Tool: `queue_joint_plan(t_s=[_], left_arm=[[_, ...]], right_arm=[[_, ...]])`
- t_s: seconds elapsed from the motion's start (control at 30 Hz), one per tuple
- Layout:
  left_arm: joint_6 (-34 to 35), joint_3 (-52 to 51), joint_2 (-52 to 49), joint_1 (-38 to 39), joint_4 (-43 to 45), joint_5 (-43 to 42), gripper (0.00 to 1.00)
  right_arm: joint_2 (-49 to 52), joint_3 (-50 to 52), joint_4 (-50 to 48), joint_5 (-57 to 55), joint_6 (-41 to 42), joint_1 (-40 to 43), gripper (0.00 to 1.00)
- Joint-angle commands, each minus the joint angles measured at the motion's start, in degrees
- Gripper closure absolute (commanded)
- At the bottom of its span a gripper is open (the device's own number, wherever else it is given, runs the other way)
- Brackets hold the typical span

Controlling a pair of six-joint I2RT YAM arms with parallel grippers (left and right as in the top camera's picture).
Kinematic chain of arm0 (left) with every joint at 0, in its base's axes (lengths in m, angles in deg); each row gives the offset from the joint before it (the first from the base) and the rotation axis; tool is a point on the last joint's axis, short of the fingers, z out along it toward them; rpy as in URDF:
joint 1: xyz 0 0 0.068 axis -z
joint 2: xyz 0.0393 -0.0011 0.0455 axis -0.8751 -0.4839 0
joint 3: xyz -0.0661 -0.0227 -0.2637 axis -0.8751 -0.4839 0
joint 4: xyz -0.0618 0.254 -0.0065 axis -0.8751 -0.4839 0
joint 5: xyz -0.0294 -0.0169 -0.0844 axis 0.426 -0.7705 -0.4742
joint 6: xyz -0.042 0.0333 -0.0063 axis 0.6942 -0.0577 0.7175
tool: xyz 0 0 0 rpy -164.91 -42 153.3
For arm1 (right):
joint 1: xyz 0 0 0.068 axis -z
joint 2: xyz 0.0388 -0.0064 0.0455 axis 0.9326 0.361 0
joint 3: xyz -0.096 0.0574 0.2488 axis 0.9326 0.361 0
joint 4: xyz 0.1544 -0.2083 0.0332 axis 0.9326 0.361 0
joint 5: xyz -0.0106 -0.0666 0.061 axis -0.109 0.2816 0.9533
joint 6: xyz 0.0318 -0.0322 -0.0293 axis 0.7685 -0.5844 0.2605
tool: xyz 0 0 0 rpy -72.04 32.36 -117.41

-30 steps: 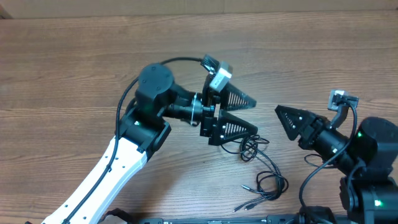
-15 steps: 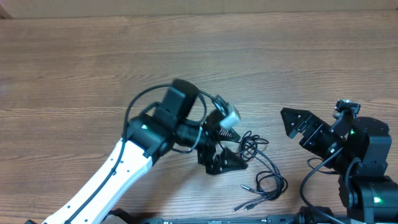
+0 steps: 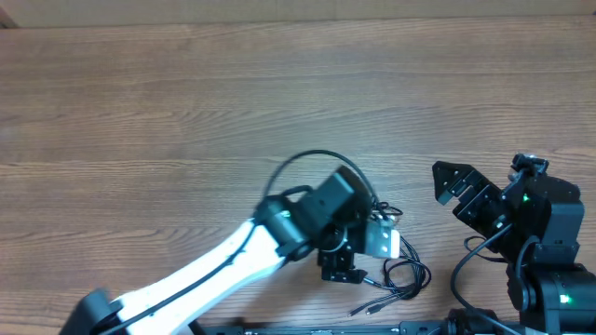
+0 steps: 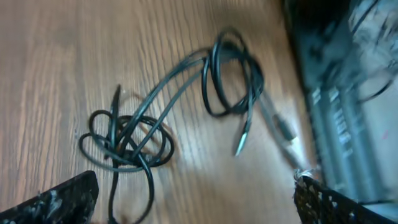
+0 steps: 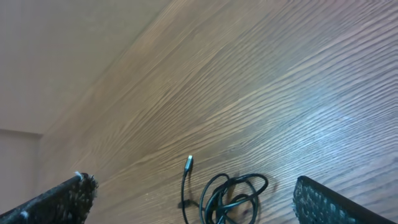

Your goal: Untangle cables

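Observation:
I will lower my left gripper next and move it to the right in the overhead view, onto the strands between knot and second loop (image 3: pixel 407 246) (image 4: pixel 166 99), because they are bare there.
The cables (image 4: pixel 127 140) are thin black cords on the wooden table. One end is a small knot of loops. Two strands run from it to a second loop (image 4: pixel 233 81) with small plug ends (image 4: pixel 242 137). My left gripper (image 4: pixel 196 208) points down just above them, open, with the knot near its left finger (image 4: pixel 56 199); nothing is between the jaws. From overhead it (image 3: pixel 349 265) covers part of the cables (image 3: pixel 405 274). My right gripper (image 3: pixel 456 191) stands open to the right, apart from them. Its camera shows another cable's loops (image 5: pixel 233 190) and a plug (image 5: pixel 188 163) below open jaws.
The white left arm (image 3: pixel 214 270) crosses the front of the table from the lower left. The right arm's base (image 3: pixel 549 242) and its thick black cable sit at the right front. A dark rail (image 4: pixel 336 93) runs along the table's front edge near the plugs.
My left arm has swung right and toward the front edge, turning its gripper down over the cables. My right gripper has stayed open and drawn back slightly to the right.

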Motion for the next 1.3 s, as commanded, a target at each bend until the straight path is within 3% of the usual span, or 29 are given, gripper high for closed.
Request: queue_joint_plan(t_s=[0.0, 0.23, 0.47, 0.73, 1.07, 1.17, 1.27], left_arm=[[-7.63, 0.46, -5.20, 1.09, 2.95, 4.37, 0.00], [-7.50, 0.46, -11.13, 1.16, 11.15, 4.31, 0.01], [-7.93, 0.48, -11.76, 1.16, 19.98, 4.28, 0.00], [-11.17, 0.46, -13.77, 1.29, 20.46, 0.09, 0.11], [-18.36, 0.48, -19.91, 2.10, 21.97, -0.20, 0.15], [-19.08, 0.48, -21.81, 2.21, 24.17, -0.57, 0.26], [-19.06, 0.48, -22.77, 2.23, 25.88, -1.03, 0.54]], right_arm=[[-0.35, -0.94, -0.20, -1.62, 1.31, 1.16, 0.00], [-0.24, -0.94, 0.04, 1.92, 4.02, 9.99, 0.00], [1.27, -0.94, 0.11, 12.04, -1.42, 18.91, 0.00], [2.56, -0.94, 0.28, 13.05, -2.49, 19.65, 0.00], [2.56, -0.94, 0.48, 13.55, -2.47, 19.65, 0.00], [2.56, -0.94, 0.50, 14.12, -2.47, 19.65, 0.00], [2.56, -0.94, 0.57, 14.14, -2.47, 19.65, 0.00]])
